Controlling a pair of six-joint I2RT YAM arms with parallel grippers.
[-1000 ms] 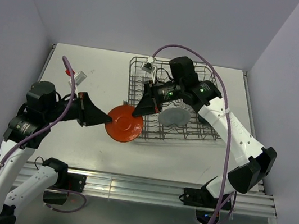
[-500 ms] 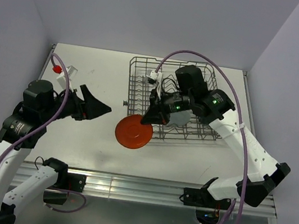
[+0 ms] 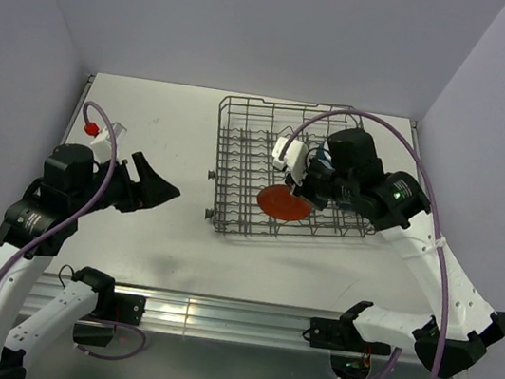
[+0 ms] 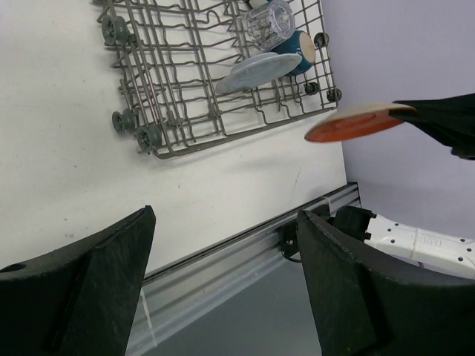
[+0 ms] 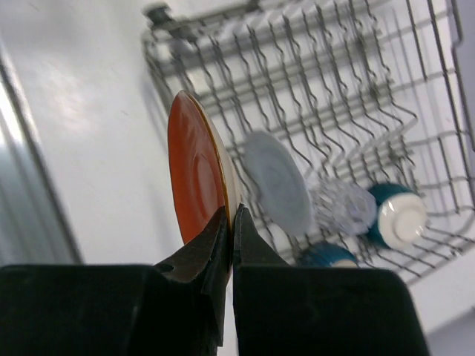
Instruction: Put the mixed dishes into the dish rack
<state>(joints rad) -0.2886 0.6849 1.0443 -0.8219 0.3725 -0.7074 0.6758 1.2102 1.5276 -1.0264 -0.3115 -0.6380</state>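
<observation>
The rack's front gap beside the pale blue-grey plate is empty, so my right gripper will next lower the red-orange plate (image 3: 284, 202) on edge into that gap and let it go.
My right gripper (image 5: 231, 215) is shut on the rim of the red-orange plate (image 5: 194, 178), held on edge in the air. In the top view the plate (image 3: 284, 202) hangs over the front middle of the dish rack (image 3: 243, 130), with the right gripper (image 3: 301, 195) at its far side. Inside the rack lie a pale blue-grey plate (image 5: 278, 182), a clear glass tumbler (image 5: 343, 208) and two dark blue mugs (image 5: 393, 215). My left gripper (image 3: 161, 189) stands open and empty left of the rack, above the white table. The left wrist view shows its fingers (image 4: 111, 259) wide apart and the plate (image 4: 356, 122) beyond them.
The white table (image 3: 166, 128) lies between grey walls on three sides. An aluminium rail (image 3: 260, 321) runs along its front edge. The rack's small wheels (image 4: 148, 137) stick out on its left side. A purple cable (image 3: 341, 117) arches over the rack.
The left gripper opened, let go of the red-orange plate and drew back left. The right gripper kept hold of the plate and carried it right, over the rack.
</observation>
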